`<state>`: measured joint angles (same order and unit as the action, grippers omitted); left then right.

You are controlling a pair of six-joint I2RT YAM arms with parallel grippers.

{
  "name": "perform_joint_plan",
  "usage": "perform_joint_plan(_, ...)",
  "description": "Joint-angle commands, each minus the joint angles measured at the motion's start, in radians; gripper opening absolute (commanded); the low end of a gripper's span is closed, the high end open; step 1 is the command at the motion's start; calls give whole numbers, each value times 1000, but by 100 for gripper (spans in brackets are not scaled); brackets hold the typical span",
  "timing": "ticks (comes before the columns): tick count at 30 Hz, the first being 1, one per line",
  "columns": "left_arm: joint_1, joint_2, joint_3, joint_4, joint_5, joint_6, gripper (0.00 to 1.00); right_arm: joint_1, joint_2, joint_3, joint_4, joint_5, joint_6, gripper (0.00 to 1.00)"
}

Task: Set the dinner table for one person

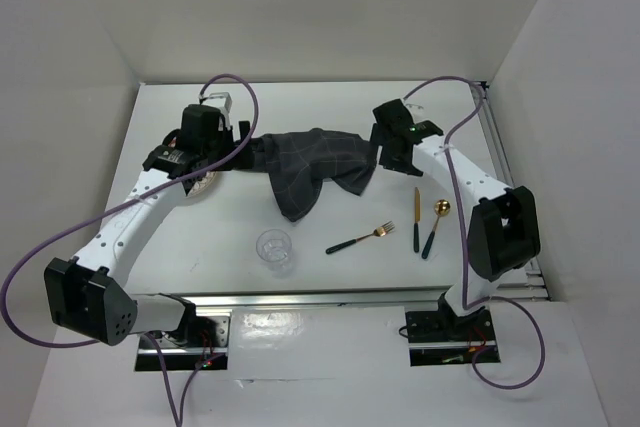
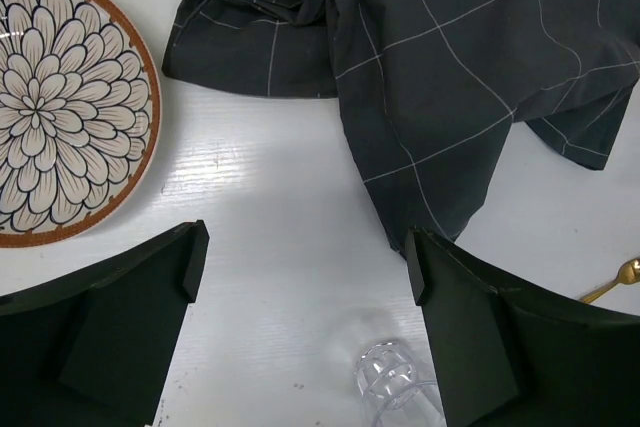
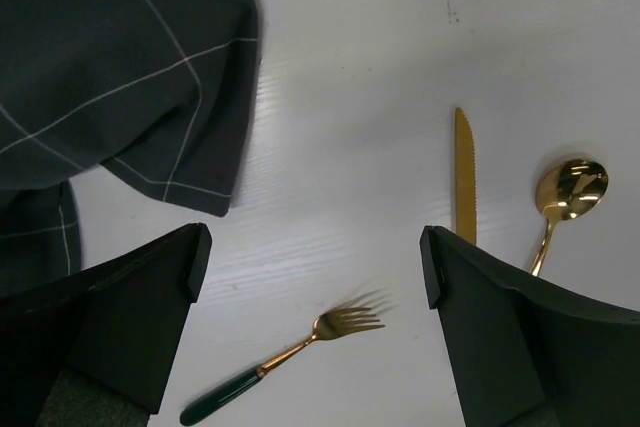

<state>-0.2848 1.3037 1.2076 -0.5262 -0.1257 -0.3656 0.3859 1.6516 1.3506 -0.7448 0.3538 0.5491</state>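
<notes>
The placemat's near corner is crumpled and juts out toward the glass, so the robot's right gripper needs to swing to the left in the top view next, down to that corner.
The white dinner table holds a crumpled dark grey checked placemat at its middle. A flower-patterned plate lies left of it, mostly hidden under my left arm in the top view. A clear glass, a gold fork with a green handle, a gold knife and a gold spoon lie nearer the front. My left gripper is open and empty at the placemat's left end. My right gripper is open and empty at its right end.
Silver rails run along the table's right and front edges. White walls close in the back and sides. In the right wrist view the fork, knife and spoon lie on bare white tabletop.
</notes>
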Motion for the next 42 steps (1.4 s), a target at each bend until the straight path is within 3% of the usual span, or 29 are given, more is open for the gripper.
perform_joint_plan(1,1,-8,46,-6,-5,4,100,41,-24,44,10,42,-6,99)
perform_joint_plan(9,1,-7,64,-34,-67,-16,100,189,-44,12,90,5,-69,99)
perform_joint_plan(15,30,-7,41,-152,-146,-177,100,384,-53,-48,250,-94,-92,99)
perform_joint_plan(21,88,-49,-42,-164,-118,-265,100,540,147,54,289,-78,-124,98)
perform_joint_plan(34,190,-29,-33,-164,-49,-223,99,564,554,443,157,-61,-201,92)
perform_joint_plan(41,220,-29,-33,-164,-20,-213,99,564,603,441,121,-12,-155,76)
perform_joint_plan(42,220,-29,-33,-164,-11,-213,99,564,603,426,121,-3,-155,69)
